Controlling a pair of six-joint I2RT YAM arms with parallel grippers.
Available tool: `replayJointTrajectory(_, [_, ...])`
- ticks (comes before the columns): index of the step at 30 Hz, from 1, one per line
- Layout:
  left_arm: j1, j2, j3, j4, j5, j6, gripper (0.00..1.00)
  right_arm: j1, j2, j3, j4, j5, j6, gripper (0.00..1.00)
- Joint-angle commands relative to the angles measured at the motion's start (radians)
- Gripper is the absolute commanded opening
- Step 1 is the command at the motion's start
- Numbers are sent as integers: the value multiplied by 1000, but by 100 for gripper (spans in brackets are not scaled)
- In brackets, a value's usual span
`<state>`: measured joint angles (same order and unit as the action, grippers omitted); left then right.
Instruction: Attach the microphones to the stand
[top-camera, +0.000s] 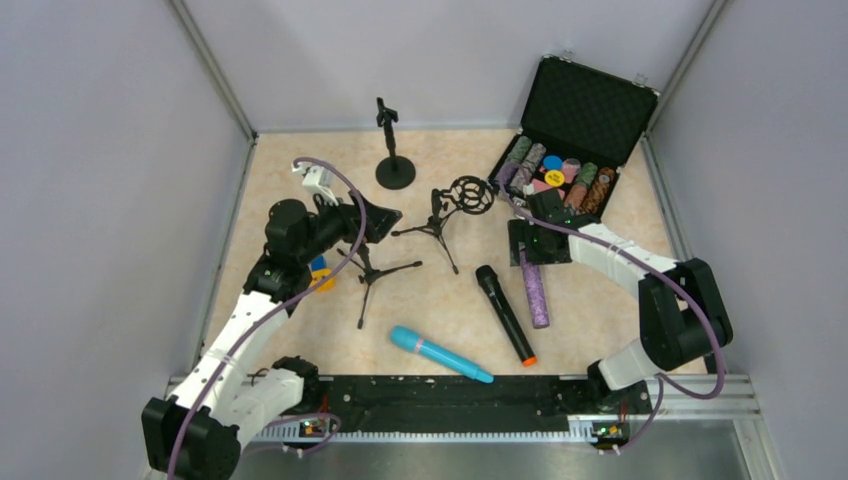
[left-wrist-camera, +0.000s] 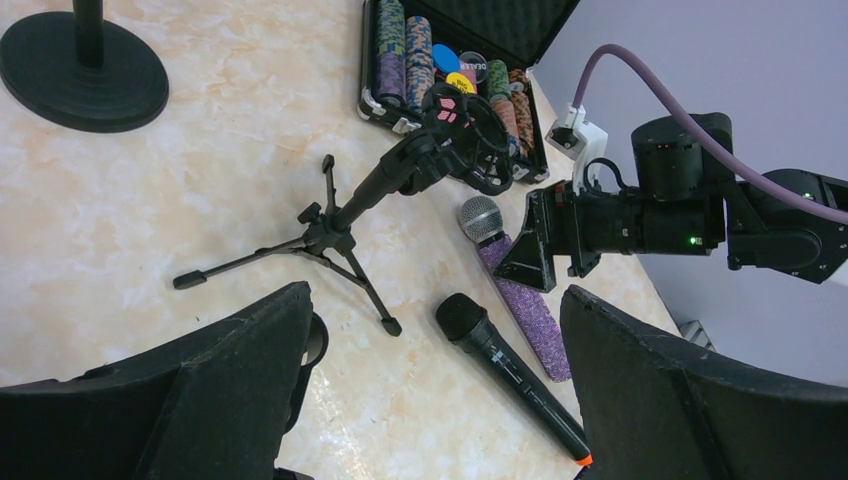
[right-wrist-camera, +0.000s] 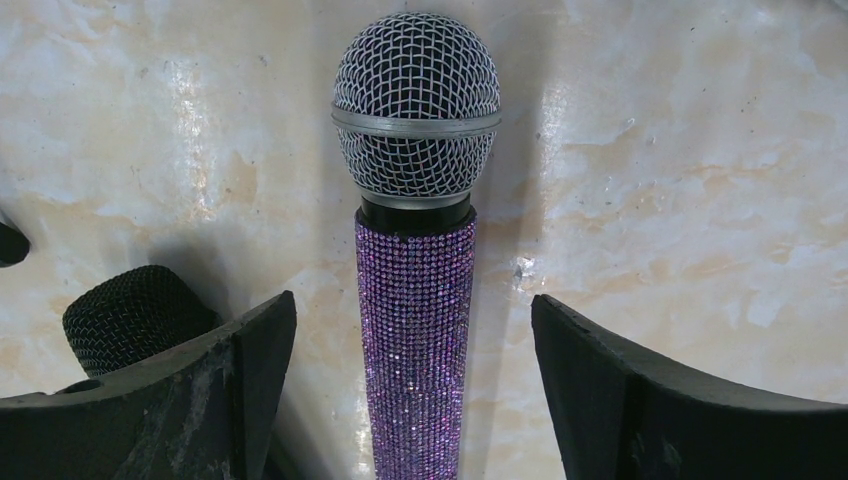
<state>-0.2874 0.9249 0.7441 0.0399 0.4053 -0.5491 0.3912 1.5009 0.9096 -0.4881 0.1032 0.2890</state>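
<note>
My right gripper lowers next onto the glittery purple handle (top-camera: 526, 261) (right-wrist-camera: 415, 310), lined up below, near the mesh head, and then closes.
Three microphones lie on the table. The glittery purple one (top-camera: 538, 292) (right-wrist-camera: 415, 300) with a silver mesh head lies between the open fingers of my right gripper (top-camera: 535, 243) (right-wrist-camera: 415, 392), with a gap on each side. Beside it lies the black microphone (top-camera: 505, 313) (left-wrist-camera: 510, 375) with an orange end. The light blue one (top-camera: 440, 354) is near the front. A tripod stand with a ring mount (top-camera: 455, 205) (left-wrist-camera: 400, 180) stands mid-table. My left gripper (top-camera: 382, 222) (left-wrist-camera: 440, 385) hangs open and empty over a second tripod stand (top-camera: 375, 272).
A round-base stand (top-camera: 394, 155) (left-wrist-camera: 85, 70) is at the back. An open black case of poker chips (top-camera: 575, 140) (left-wrist-camera: 450, 60) sits back right. A small orange and blue item (top-camera: 320, 273) lies under my left arm. Grey walls close in on three sides.
</note>
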Motion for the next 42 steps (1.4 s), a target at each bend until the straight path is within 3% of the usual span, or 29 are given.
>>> replayJointTrajectory(1, [4,-14,-6,57,21,0,98,11,10,4,-4,6,3,86])
replayJointTrajectory(12, [4,-27,-8,47,27,7,98,11,85,18,-6,2,0,75])
replayJointTrajectory(17, [4,-33,-2,36,24,14,98,12,122,41,-4,10,-5,58])
replayJointTrajectory(21, [4,-32,4,35,25,14,98,11,128,44,-1,26,-7,37])
replayJointTrajectory(29, [4,-27,25,32,13,10,98,12,93,54,0,29,-6,13])
replayJointTrajectory(32, [4,-37,43,-12,-51,10,97,11,58,69,0,6,-7,0])
replayJointTrajectory(36, [5,-59,50,-72,-126,24,97,12,-11,83,1,-19,-13,0])
replayJointTrajectory(42, [0,-40,68,-100,-93,31,96,11,-158,97,17,-38,-22,0])
